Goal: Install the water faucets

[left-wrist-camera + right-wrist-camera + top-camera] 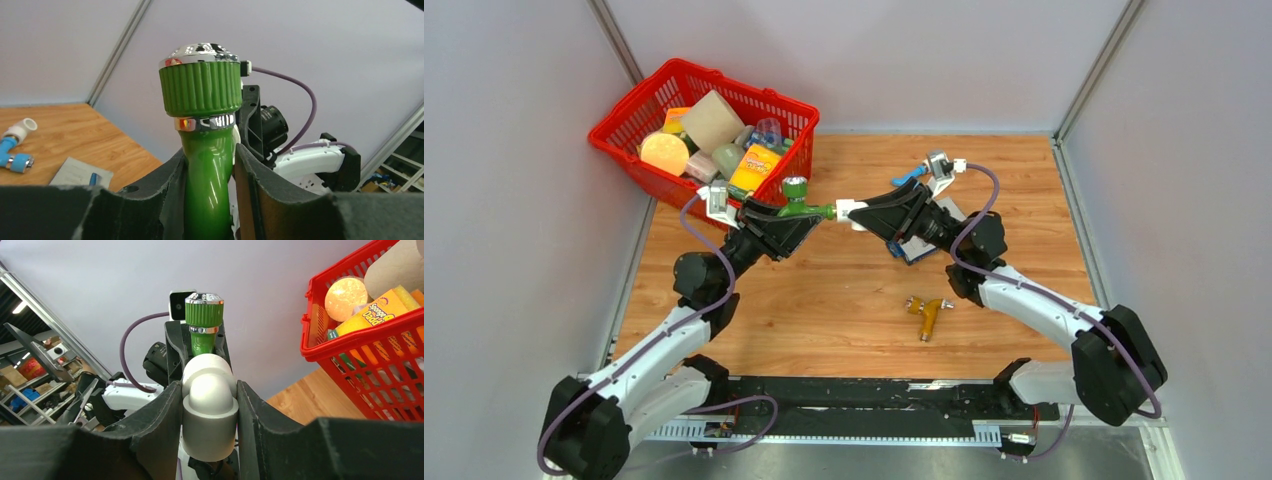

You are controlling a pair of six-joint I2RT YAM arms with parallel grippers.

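The white elbow pipe fitting already meets the green faucet's end [830, 212] [202, 351], so the robot's right gripper will turn around that joint, twist the fitting there and let go of it.
My left gripper [809, 214] is shut on the green faucet [796, 193], held above the table; its ribbed green knob [201, 87] with a chrome cap rises between my jaws. My right gripper [856, 213] is shut on the white elbow pipe fitting [209, 407], which meets the green faucet's end [203, 315] between the two arms. The orange-yellow faucet [927, 312] lies on the wood in front of the right arm. The blue faucet [15, 150], with a white fitting on its end, lies on the table behind the right arm [910, 177].
A red basket [629, 160] full of several household items stands at the back left, also in the right wrist view [320, 347]. A flat grey packet [80, 175] lies on the table under the right gripper. Grey walls enclose the table.
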